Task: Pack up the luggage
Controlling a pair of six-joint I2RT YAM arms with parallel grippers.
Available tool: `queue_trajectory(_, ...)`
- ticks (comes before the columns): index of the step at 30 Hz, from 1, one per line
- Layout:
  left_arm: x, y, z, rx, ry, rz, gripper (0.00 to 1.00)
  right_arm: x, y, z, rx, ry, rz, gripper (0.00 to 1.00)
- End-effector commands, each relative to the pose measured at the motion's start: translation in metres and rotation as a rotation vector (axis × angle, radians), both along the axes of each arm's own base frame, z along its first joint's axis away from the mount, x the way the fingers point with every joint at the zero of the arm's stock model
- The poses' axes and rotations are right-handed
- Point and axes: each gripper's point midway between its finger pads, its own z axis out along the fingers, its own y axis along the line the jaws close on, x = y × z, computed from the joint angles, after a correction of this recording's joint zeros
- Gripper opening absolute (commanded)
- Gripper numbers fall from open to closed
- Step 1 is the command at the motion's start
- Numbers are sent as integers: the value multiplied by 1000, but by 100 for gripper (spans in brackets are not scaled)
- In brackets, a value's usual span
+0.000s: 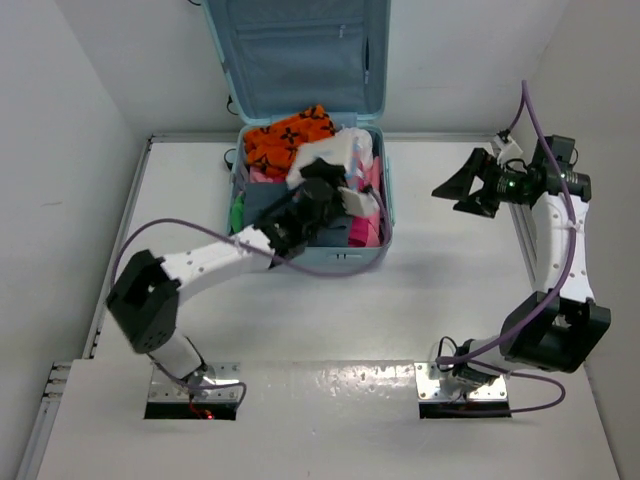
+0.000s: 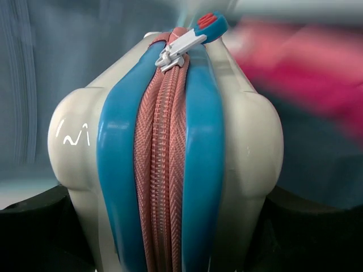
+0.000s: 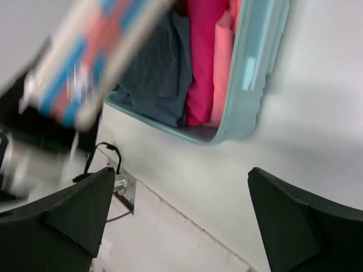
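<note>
The left gripper moves down and left in the top view next and sets the box onto the orange-and-black patterned cloth (image 1: pixel 285 135), since it hangs above the clothes.
The pale aqua luggage (image 1: pixel 330 262) lies open at the back of the table with its lid (image 1: pixel 300 50) standing up. It holds clothes: an orange-and-black patterned cloth (image 1: pixel 285 135), pink and grey pieces (image 1: pixel 355 232). My left gripper (image 1: pixel 318 195) is over the suitcase, shut on a white-and-blue first-aid box (image 1: pixel 330 155). The left wrist view shows the box (image 2: pixel 119 170), with its pink zipper, between my fingers (image 2: pixel 34 226). My right gripper (image 1: pixel 455 190) is open and empty above the table, right of the luggage. The right wrist view shows the suitcase corner (image 3: pixel 255 73) and the blurred box (image 3: pixel 91 51).
White walls close in the table on the left, back and right. A green item (image 1: pixel 237 215) lies at the suitcase's left rim. Pink (image 3: pixel 204 56) and grey (image 3: pixel 159 73) clothes fill its near right corner. Bare white table (image 1: pixel 450 300) lies in front of the suitcase.
</note>
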Motion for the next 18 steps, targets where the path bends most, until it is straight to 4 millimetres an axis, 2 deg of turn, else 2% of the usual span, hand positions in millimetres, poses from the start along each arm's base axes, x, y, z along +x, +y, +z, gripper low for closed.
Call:
queue_trajectory(1, 82, 87, 75, -92, -266, 371, 0, -12, 2, -3, 3, 30, -16, 98)
queue_trajectory(2, 95, 93, 72, -76, -286, 398, 0, -14, 2, -6, 1, 42, -22, 98)
queue_trajectory(3, 105, 101, 79, -61, -354, 426, 0, -15, 2, -7, -1, 45, -22, 100)
queue_trajectory(4, 119, 115, 80, -48, -391, 460, 0, -16, 2, -8, -3, 51, -20, 100)
queue_trajectory(5, 136, 114, 67, -16, -400, 477, 0, -18, 1, -12, -9, 69, -22, 100)
queue_trajectory(8, 161, 120, 63, 6, -424, 516, 0, -23, 0, -15, -15, 69, -29, 100)
queue_trajectory(9, 170, 118, 42, 42, -395, 506, 0, -25, 1, -15, -18, 68, -28, 100)
queue_trajectory(11, 171, 105, 30, 79, -373, 459, 0, -27, 0, -18, -26, 76, -32, 100)
queue_trajectory(13, 167, 93, 5, 105, -311, 419, 0, -28, -2, -22, -34, 89, -25, 100)
queue_trajectory(15, 154, 67, -4, 90, -258, 334, 20, -27, -5, -20, -36, 92, -27, 100)
queue_trajectory(16, 148, 60, -17, 114, -191, 303, 32, -27, -5, -21, -36, 99, -21, 100)
queue_trajectory(17, 139, 44, -5, 25, -162, 261, 69, -27, -7, -18, -38, 95, -22, 100)
queue_trajectory(18, 136, 36, -13, 36, -112, 232, 99, -27, -7, -20, -39, 99, -20, 100)
